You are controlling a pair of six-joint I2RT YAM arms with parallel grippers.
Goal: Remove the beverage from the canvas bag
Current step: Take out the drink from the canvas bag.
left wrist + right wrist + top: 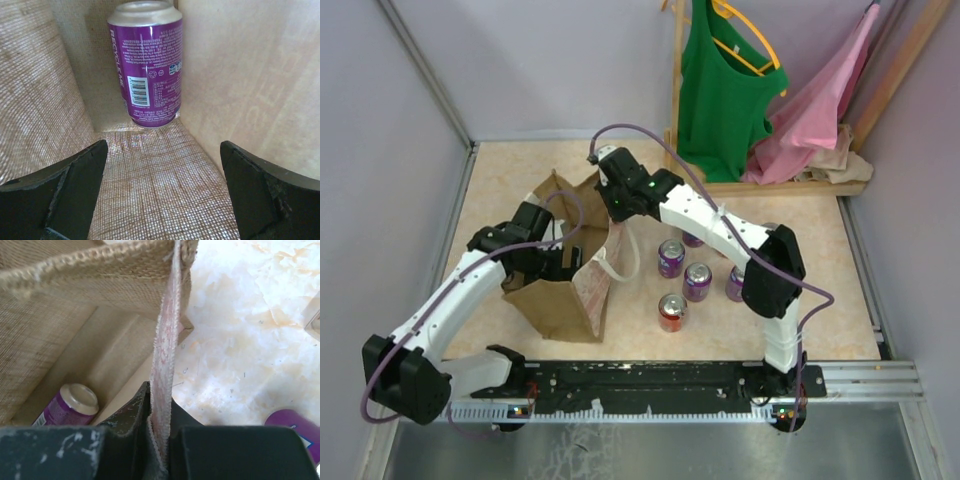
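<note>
My left gripper is open and the can stands beyond its fingers, so it will next push deeper into the bag (pixel 555 305) and toward the bag's pale side, with its fingers on both sides of the purple can (pixel 150 65).
The tan canvas bag (pixel 555 305) stands open on the table at the left. A purple beverage can (pixel 150 65) lies on its side on the bag's floor in a far corner; it also shows in the right wrist view (pixel 67 405). My left gripper (pixel 162 185) is down inside the bag, open and empty, short of the can, with woven floor between its fingers (pixel 75 190). In the top view it (pixel 555 262) is at the bag's mouth. My right gripper (pixel 161 425) is shut on the bag's pale right wall edge (pixel 167 340), holding it up at the rim (pixel 612 205).
Several cans stand on the table right of the bag: purple ones (pixel 671 258) (pixel 697 281) (pixel 735 283) and a red one (pixel 672 312). A pale strap loop (pixel 623 262) hangs off the bag. A wooden rack with a green top (pixel 725 80) and pink cloth (pixel 820 100) stands at the back.
</note>
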